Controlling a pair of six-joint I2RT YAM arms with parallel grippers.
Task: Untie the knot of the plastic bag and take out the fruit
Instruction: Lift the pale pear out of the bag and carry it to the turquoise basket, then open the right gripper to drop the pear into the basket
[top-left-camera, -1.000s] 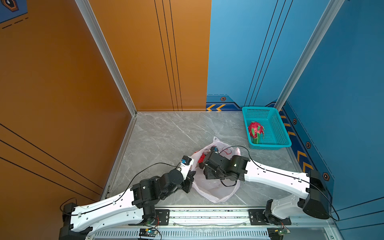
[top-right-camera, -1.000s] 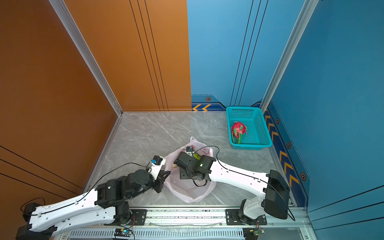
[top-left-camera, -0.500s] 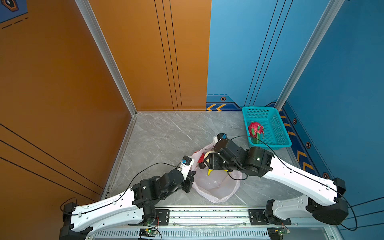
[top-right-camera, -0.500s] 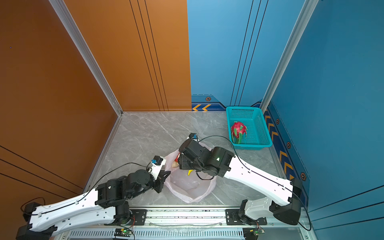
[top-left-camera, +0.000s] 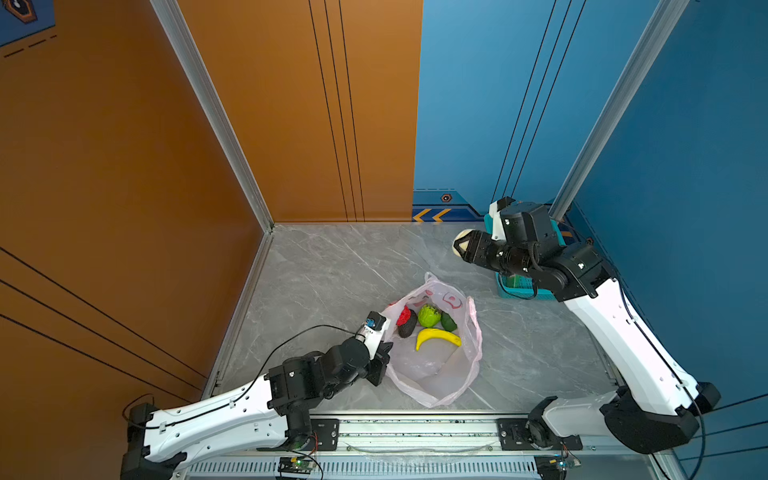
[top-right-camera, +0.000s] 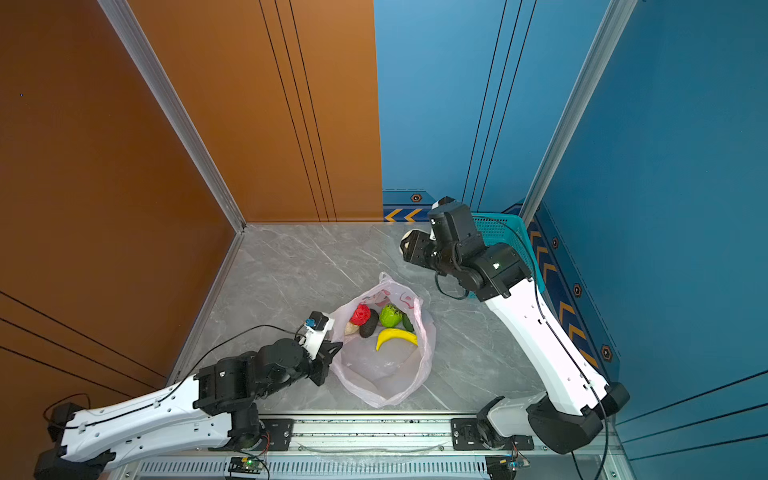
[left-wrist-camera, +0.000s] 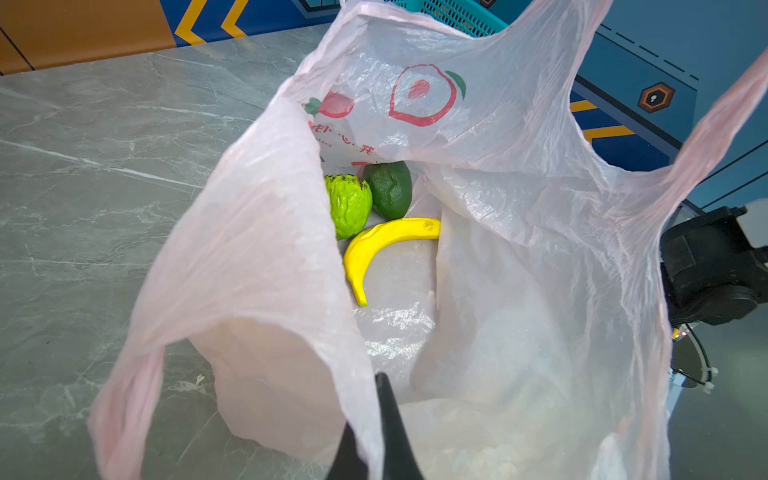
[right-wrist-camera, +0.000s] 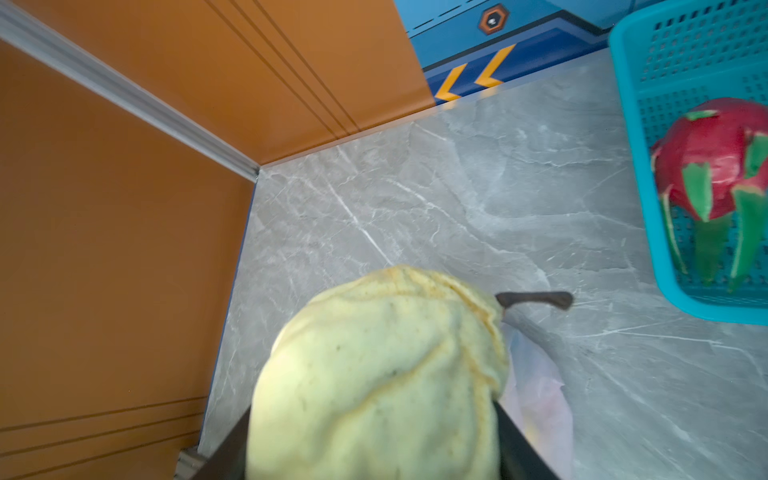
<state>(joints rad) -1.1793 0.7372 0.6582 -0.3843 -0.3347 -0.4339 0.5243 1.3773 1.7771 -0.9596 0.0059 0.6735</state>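
The right gripper swings past the dragon fruit next, goes down into the teal basket and releases, as the cream lumpy fruit (right-wrist-camera: 374, 353) still hangs outside the basket.
The pink plastic bag (top-left-camera: 436, 374) (top-right-camera: 386, 374) lies open on the marble floor, its loop handles apart; no knot shows. Inside it lie a yellow banana (top-left-camera: 438, 337) (left-wrist-camera: 386, 241), a green bumpy fruit (top-left-camera: 429, 316) (left-wrist-camera: 349, 203), a dark avocado (top-left-camera: 407, 329), a red fruit (top-right-camera: 360, 313) and a dark green one (left-wrist-camera: 388, 189). My left gripper (top-left-camera: 384, 359) (left-wrist-camera: 370, 415) is shut on the bag's left rim. My right gripper (top-left-camera: 463, 246) (right-wrist-camera: 374, 449) hangs in the air left of the basket, shut on a cream lumpy fruit (top-left-camera: 459, 246) (right-wrist-camera: 374, 353).
The teal basket (top-right-camera: 498, 226) (right-wrist-camera: 685, 62) stands at the back right, mostly under the right arm, with a dragon fruit (right-wrist-camera: 715, 162) in it. Orange and blue walls close the floor on the left, back and right. The arms' rail runs along the front edge.
My right gripper has risen out of the bag with the cream fruit and swung back and right, up to the basket. The left gripper has kept its hold and place.
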